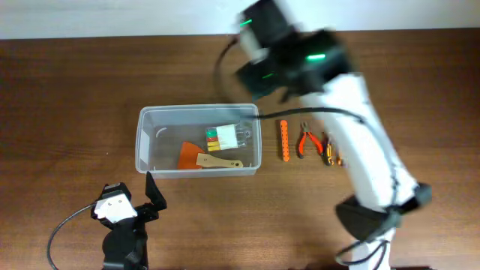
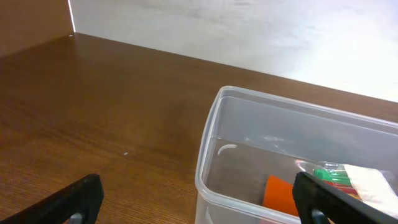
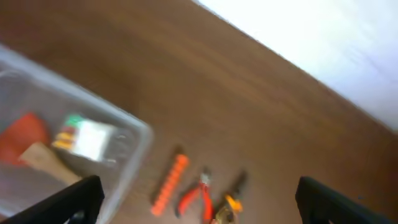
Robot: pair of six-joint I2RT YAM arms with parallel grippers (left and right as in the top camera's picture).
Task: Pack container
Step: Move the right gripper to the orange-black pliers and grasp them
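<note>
My right gripper should move back and down onto the yellow and black tool's handle farther from the pliers (image 3: 234, 204) next, because that tool is still outside the tub.
The container (image 1: 148, 120) is a clear plastic tub at the table's middle. It holds an orange scraper with a wooden handle (image 1: 193, 157) and a small pack with green, red and yellow parts (image 1: 225, 136). My left gripper (image 1: 136, 195) is open and empty, low at the tub's near left corner (image 2: 208, 186). In the left wrist view its jaws (image 2: 196, 198) straddle that corner. My right gripper (image 1: 262, 41) is blurred, high above the tub's far right. In the right wrist view (image 3: 198, 191) it is open and empty above the loose tools.
To the right of the tub lie an orange ridged stick (image 1: 285, 140), red-handled pliers (image 1: 307, 141) and a yellow and black tool (image 1: 331, 151). They also show in the right wrist view, with the stick (image 3: 169, 180) nearest the tub. A white wall (image 2: 249, 31) runs behind the table.
</note>
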